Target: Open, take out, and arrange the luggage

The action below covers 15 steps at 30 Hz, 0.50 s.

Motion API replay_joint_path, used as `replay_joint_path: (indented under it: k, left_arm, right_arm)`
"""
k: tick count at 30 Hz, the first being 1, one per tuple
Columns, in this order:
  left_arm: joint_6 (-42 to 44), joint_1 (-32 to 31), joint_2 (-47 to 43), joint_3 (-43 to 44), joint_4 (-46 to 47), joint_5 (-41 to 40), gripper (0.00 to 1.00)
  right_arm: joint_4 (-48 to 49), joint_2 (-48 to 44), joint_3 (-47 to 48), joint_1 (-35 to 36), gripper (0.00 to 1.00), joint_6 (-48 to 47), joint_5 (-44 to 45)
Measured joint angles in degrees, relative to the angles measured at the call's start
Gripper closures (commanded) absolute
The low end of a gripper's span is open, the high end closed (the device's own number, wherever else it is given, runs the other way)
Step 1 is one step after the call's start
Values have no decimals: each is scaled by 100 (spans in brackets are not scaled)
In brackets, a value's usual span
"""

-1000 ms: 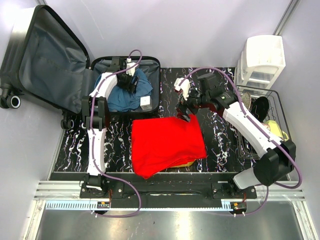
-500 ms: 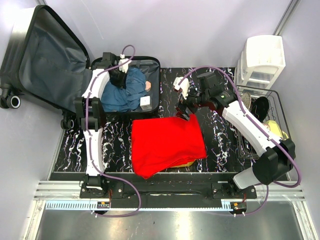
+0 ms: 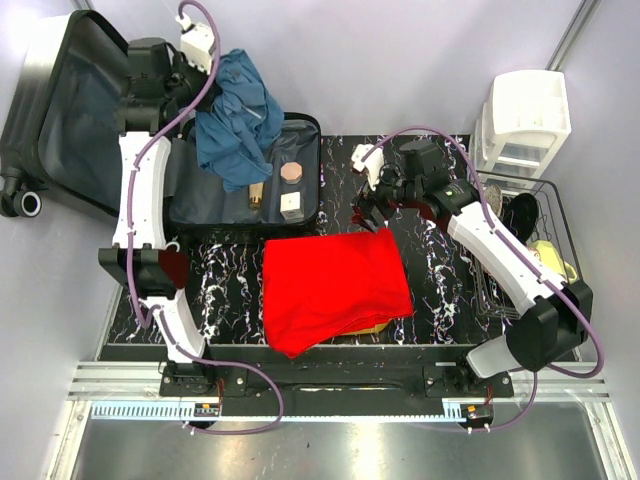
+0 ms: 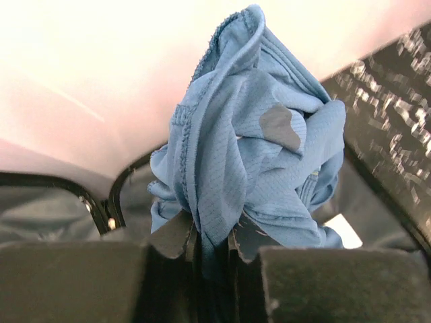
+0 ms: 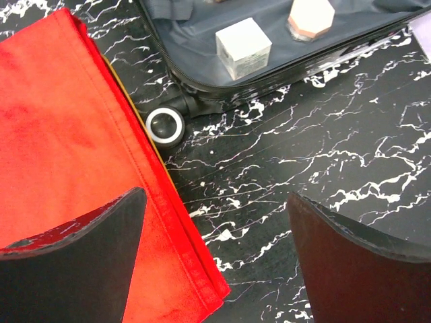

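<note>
My left gripper lifts the blue garment [image 3: 238, 115] next, swings back over and lowers onto the folded red cloth [image 3: 335, 285], which lies flat in front of the case.
The luggage [image 3: 200, 205] lies open at the back left, its lid [image 3: 85, 110] propped up and dark grey lining showing. My left gripper [image 3: 190, 75] [image 4: 212, 245] is shut on a blue garment [image 3: 238, 115] [image 4: 256, 155], which hangs bunched above the open case. Inside the case lie a white cube [image 3: 291, 205] [image 5: 244, 46], a pink hexagonal box [image 3: 292, 171] [image 5: 308, 17] and a small tan item [image 3: 256, 195]. My right gripper [image 3: 372, 215] [image 5: 212, 202] stands open and holds nothing, over the far right corner of a folded red cloth [image 3: 335, 285] [image 5: 67, 134].
A white drawer organizer [image 3: 525, 120] stands at the back right. A wire basket [image 3: 520, 250] holding items sits in front of it. A luggage wheel [image 5: 165, 126] rests beside the red cloth's edge. Something yellow [image 3: 375, 325] peeks out under that cloth.
The left gripper shut on the blue garment inside the case and lifted it up and back to the left, uncovering the pink box. The right arm barely moved.
</note>
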Motion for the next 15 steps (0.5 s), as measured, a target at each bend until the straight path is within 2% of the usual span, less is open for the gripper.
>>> replay_joint_path:
  k: [3,8,11,15]
  left_arm:
    - [-323,-4,-201,201,295,212,100]
    - [-964,-55,-723,7,772,859,100]
    - [-1274,-271,-1263,-404,988,1272,100]
    - [-1668,-911,-2118,-1239,1246,1744,100]
  right_arm:
    - [146,-66,-17,-85,3,186,66]
    - [476,-247,-109,-293,2,608,260]
    - [693,-365,-151,-468,1,929,474]
    - [1027,-476,-151,-813,0,1471,946]
